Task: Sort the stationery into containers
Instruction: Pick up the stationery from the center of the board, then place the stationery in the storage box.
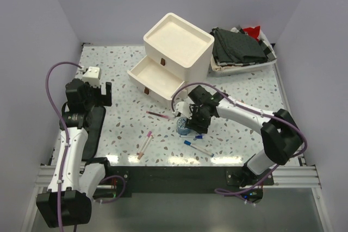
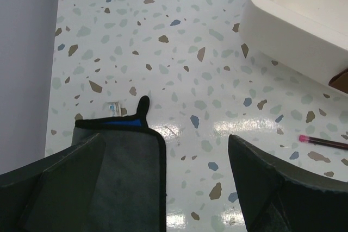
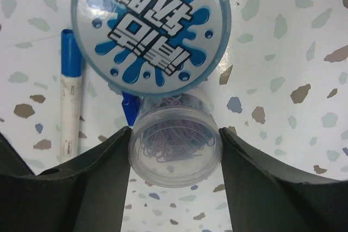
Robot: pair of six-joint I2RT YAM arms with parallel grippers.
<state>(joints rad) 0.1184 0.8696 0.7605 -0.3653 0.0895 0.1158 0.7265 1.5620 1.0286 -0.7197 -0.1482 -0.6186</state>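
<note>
Next, my right gripper will lift outward and bring the tub down into the bottom drawer, then release it, as the drawer lies to its left in the top view.
My right gripper has both fingers pressed against the sides of a clear round tub of paper clips that lies on the table. Just beyond the tub lies a round blue-and-white tub with a printed lid, and to their left a white pen with a blue cap. From above, the right gripper hangs beside the blue-and-white tub. The cream cabinet has its bottom drawer pulled out. A maroon pen, a pink pen and a white pen lie loose. My left gripper is open and empty.
A white tray of dark cloths stands at the back right. A dark mat with blue trim lies under the left gripper, and the drawer's corner and the maroon pen are off to its right. Side walls bound the table.
</note>
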